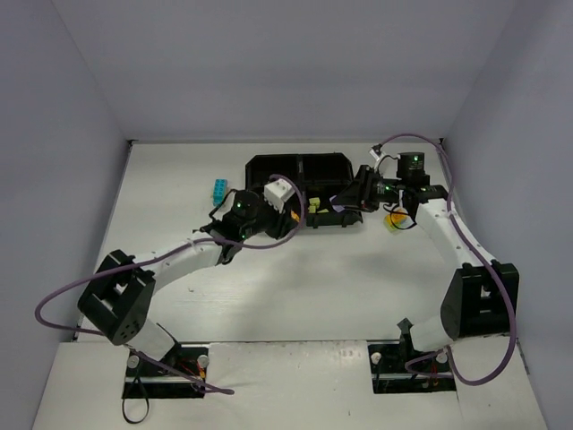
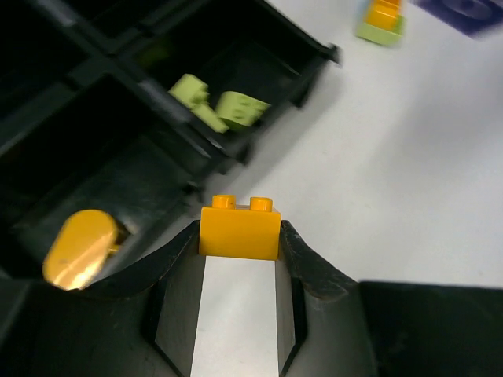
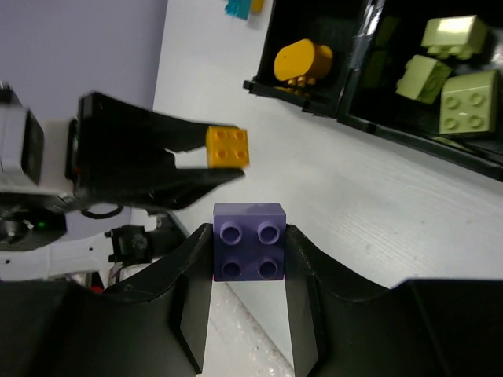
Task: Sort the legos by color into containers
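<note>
I should move my left gripper outward, over the tray section with that piece (image 2: 118,184), and let go of the orange lego there, because the rounded orange piece (image 2: 78,247) has the same color as my lego.
My left gripper (image 2: 240,228) is shut on an orange lego (image 2: 240,233) and holds it above the white table, just off the near edge of the black tray (image 2: 141,177). The nearest compartments hold lime green legos (image 2: 222,104) and a rounded orange piece (image 2: 78,247). My right gripper (image 3: 249,233) is shut on a purple lego (image 3: 249,239) and faces the left gripper (image 3: 157,161) across the table. The right wrist view also shows the tray (image 3: 314,102), the orange piece (image 3: 302,61) and lime green legos (image 3: 456,71). From above, both grippers (image 1: 295,215) (image 1: 347,202) meet at the tray's (image 1: 300,159) near edge.
A cyan-blue lego (image 1: 218,190) stands left of the tray. A small orange-on-lime stack (image 1: 394,220) lies on the table by the right arm, also in the left wrist view (image 2: 381,20). Grey walls close off the table on three sides.
</note>
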